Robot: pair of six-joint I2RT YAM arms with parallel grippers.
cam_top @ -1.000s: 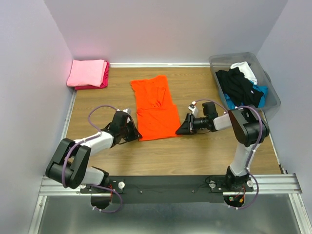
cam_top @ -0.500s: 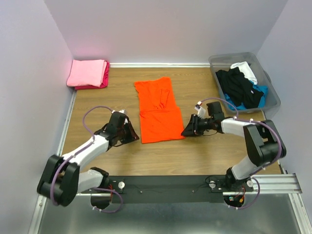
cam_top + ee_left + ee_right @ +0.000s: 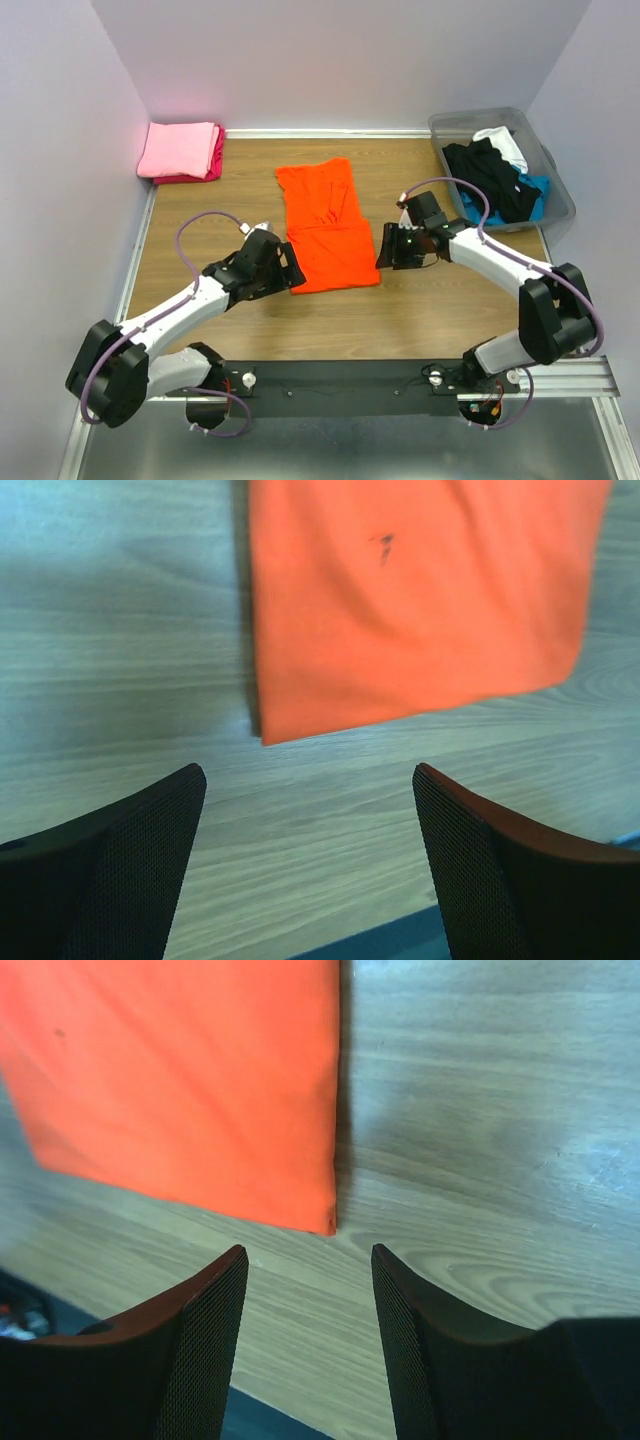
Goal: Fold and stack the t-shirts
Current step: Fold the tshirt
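My right gripper is to move down and to its left in the top view and close, because the orange t-shirt's bin-side near corner point(image 3: 377, 281) point(image 3: 323, 1222) lies that way.
A bright orange t-shirt point(image 3: 325, 225) lies flat in the middle of the table as a long narrow strip, its near half doubled over. My left gripper point(image 3: 291, 272) sits just off the shirt's near left corner, open and empty. In the left wrist view that gripper point(image 3: 308, 780) hovers over bare wood with the orange t-shirt point(image 3: 420, 600) just ahead. My right gripper point(image 3: 384, 248) is open beside the near right corner. The right wrist view shows the right gripper point(image 3: 309, 1255) holding nothing, the orange t-shirt's point(image 3: 190, 1080) corner lying just beyond its fingertips.
A folded light pink t-shirt point(image 3: 178, 148) rests on a magenta one point(image 3: 216, 163) in the far left corner. A translucent grey bin point(image 3: 556, 205) at the far right holds black point(image 3: 490, 175), white point(image 3: 506, 142) and blue point(image 3: 537, 190) t-shirts. Walls close off three sides.
Both grippers have opened and let go of the orange t-shirt's near corners. The shirt shifted slightly right and lies flat; both arms have drawn their elbows toward the table's near edge.
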